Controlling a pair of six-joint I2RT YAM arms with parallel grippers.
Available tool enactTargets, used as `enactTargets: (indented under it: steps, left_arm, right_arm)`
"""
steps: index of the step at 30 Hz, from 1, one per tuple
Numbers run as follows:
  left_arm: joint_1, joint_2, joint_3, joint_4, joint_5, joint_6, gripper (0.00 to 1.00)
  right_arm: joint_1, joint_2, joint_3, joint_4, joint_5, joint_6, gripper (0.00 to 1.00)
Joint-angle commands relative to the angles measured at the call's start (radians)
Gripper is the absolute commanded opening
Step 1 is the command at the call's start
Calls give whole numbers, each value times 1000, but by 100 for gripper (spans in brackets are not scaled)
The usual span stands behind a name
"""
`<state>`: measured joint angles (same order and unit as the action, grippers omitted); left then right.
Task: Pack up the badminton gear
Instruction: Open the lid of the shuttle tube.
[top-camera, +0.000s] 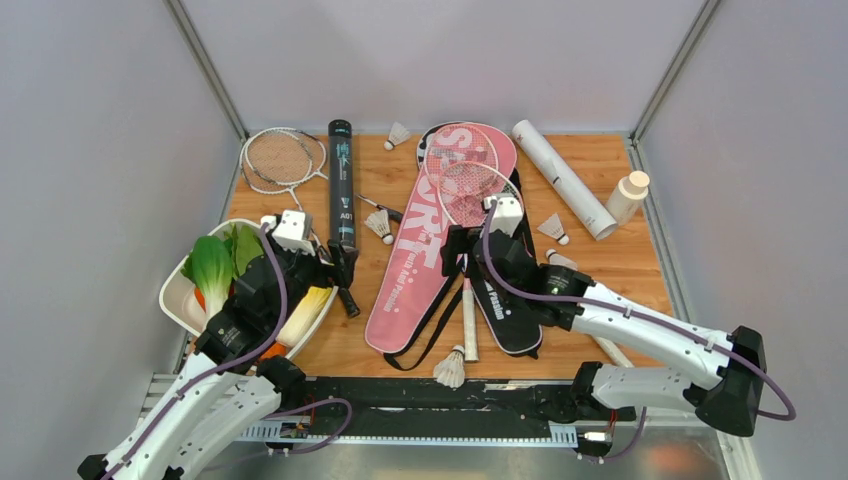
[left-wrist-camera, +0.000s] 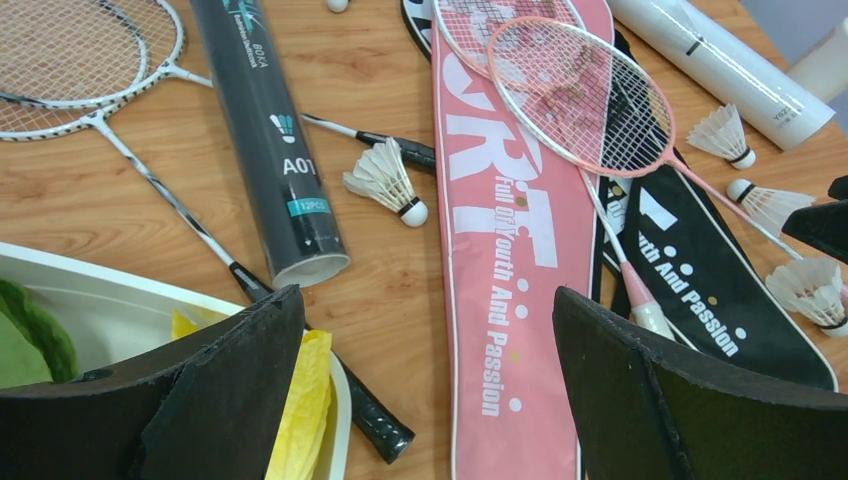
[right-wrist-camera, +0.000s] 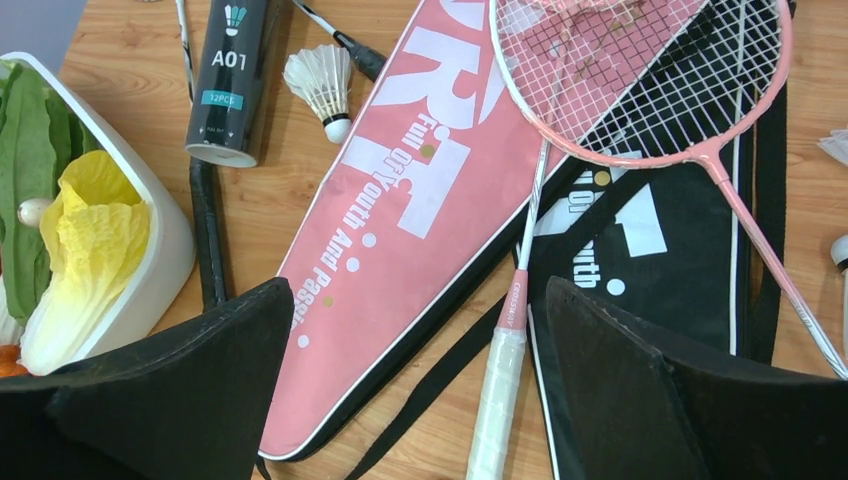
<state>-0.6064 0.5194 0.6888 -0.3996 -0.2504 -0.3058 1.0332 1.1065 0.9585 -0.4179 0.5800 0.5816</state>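
Observation:
Next, my right gripper moves outward past the pink rackets and then down onto the body of the white tube (top-camera: 563, 178), since bare wood is on both sides for the fingers.
A pink SPORT bag (top-camera: 420, 250) lies mid-table beside a black bag (top-camera: 510, 320). Two pink rackets (top-camera: 478, 190) rest across them, and one white grip (right-wrist-camera: 500, 380) lies below my right gripper (right-wrist-camera: 418, 285), which hovers open and empty. Silver rackets (top-camera: 280, 158) lie at the back left beside a black tube (top-camera: 341, 185). A white tube (top-camera: 563, 178) lies at the back right. Several shuttlecocks (top-camera: 380, 225) are scattered about. My left gripper (left-wrist-camera: 428, 295) hangs open and empty over a black racket handle, between the tray and the pink bag (left-wrist-camera: 510, 250).
A white tray (top-camera: 180, 300) of vegetables sits at the left under the left arm. A small white bottle (top-camera: 628, 195) with a tan cap stands at the right edge. Grey walls close in the table on three sides.

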Motion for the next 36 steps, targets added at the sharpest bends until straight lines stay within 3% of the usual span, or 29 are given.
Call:
enactTargets:
  steps: [1,4,6,8,11,17,20,22,29,36]
  left_arm:
    - [-2,-4,1,25,-40,8,100]
    - [-1,-8,0,26,-51,3,100]
    - [-1,-12,1,23,-55,-1,100]
    - [-1,-16,3,17,-63,-6,100]
    - [-1,-29,3,4,-68,-16,100]
    - [-1,-64,-6,2,-45,-25,100]
    - [-1,-74,-11,3,-41,-27,100]
    - [-1,-74,-12,4,-43,-26,100]
    - [-2,-44,-14,6,-60,-19,100]
    - [-2,-27,-21,32,-83,-1,99]
  right_arm:
    - [25,38,81,10,115,-38,100]
    - [27,103,123,12,228,-246,100]
    - [20,188,172,23,392,-353,100]
    - [-39,290,248,24,459,-475,100]
    - [-178,413,355,28,375,-634,100]
    - [-516,574,476,28,-47,-747,95]
    - [-607,672,534,12,-85,-833,82]
    - [-651,747,584,-10,-78,-867,80]
    - [-805,956,751,-67,-130,-945,83]
    - [-869,1090,853,-72,-162,-1046,91]
